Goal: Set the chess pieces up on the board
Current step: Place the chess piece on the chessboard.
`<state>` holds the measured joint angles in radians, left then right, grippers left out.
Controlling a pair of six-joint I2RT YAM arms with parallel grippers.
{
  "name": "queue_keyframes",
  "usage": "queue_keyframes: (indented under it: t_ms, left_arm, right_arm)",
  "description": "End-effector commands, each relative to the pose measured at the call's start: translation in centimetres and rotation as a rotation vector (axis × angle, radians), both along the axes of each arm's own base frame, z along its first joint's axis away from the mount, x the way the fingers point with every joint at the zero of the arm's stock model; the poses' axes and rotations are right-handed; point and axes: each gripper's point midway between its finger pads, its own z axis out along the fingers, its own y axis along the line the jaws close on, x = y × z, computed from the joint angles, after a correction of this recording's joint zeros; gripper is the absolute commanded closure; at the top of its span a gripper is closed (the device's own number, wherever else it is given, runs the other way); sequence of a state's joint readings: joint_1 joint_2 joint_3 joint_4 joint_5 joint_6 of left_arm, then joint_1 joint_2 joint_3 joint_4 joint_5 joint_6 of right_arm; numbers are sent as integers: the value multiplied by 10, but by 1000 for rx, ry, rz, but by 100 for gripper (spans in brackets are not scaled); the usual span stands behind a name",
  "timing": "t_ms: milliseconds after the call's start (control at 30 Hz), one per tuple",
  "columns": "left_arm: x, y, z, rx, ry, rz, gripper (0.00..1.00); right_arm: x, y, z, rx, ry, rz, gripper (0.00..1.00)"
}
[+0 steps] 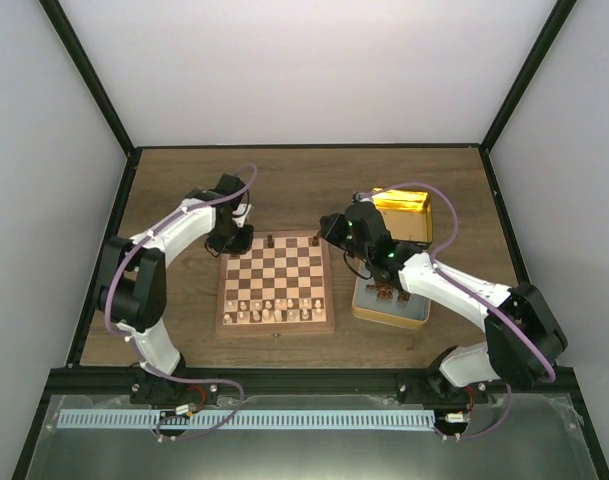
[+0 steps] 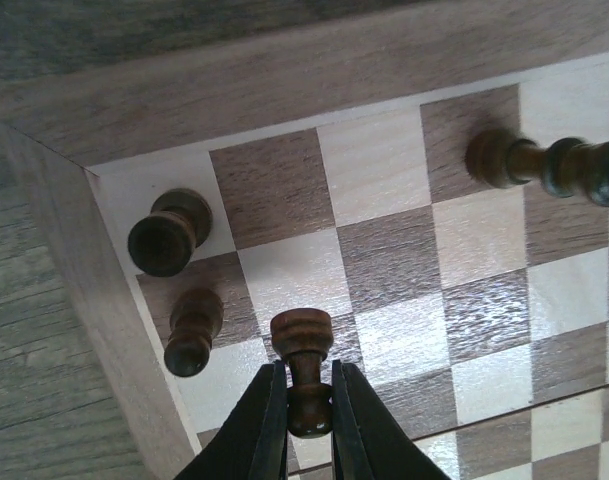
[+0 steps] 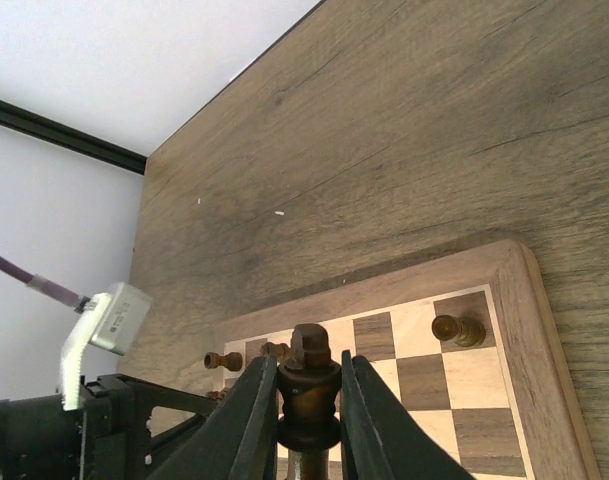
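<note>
The pawn in the robot's left gripper needs to come down next onto the empty pale square [image 2: 293, 281] below, beside the standing dark pawn, and be let go there to continue that row.
The board [image 1: 276, 329] lies between the arms. My left gripper [image 2: 307, 372] is shut on a small dark pawn [image 2: 302, 332], its base close over a square in the second row by the board's far left corner [image 2: 284, 70]. A dark rook [image 2: 169, 232] and another dark pawn [image 2: 192, 330] stand beside it, and a taller dark piece [image 2: 544, 165] stands further along. My right gripper [image 3: 306, 365] is shut on a tall dark piece with a cross top [image 3: 311, 350], held above the far edge of the board [image 3: 524, 330]. A dark rook [image 3: 457, 328] stands in the far right corner.
Pale chessmen [image 1: 269, 310] fill the two near rows. A gold tin [image 1: 402, 215] sits on the table at the back right, and a shallow tray [image 1: 416, 318] with several dark pieces lies right of the board. The left arm [image 3: 104, 420] shows low in the right wrist view.
</note>
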<state>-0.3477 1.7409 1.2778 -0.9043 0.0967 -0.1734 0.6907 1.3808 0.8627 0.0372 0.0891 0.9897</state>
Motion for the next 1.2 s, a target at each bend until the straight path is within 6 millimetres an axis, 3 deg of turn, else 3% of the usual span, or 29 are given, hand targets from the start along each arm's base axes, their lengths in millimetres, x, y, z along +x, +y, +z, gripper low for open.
queue_keyframes:
  t_ms: [0, 467, 767, 1167]
  left_arm:
    - [-4, -4, -6, 6, 38, -44, 94]
    - [-6, -3, -27, 54, 85, -69, 90]
    - [-2, -3, -21, 54, 61, -64, 84]
    - [3, -8, -10, 24, 26, -61, 85]
  right_arm:
    - [1, -3, 15, -4, -47, -11, 89]
    - [-1, -2, 13, 6, -37, -8, 89]
    - [-2, -3, 13, 9, -36, -8, 88]
    - [-4, -3, 12, 11, -33, -5, 88]
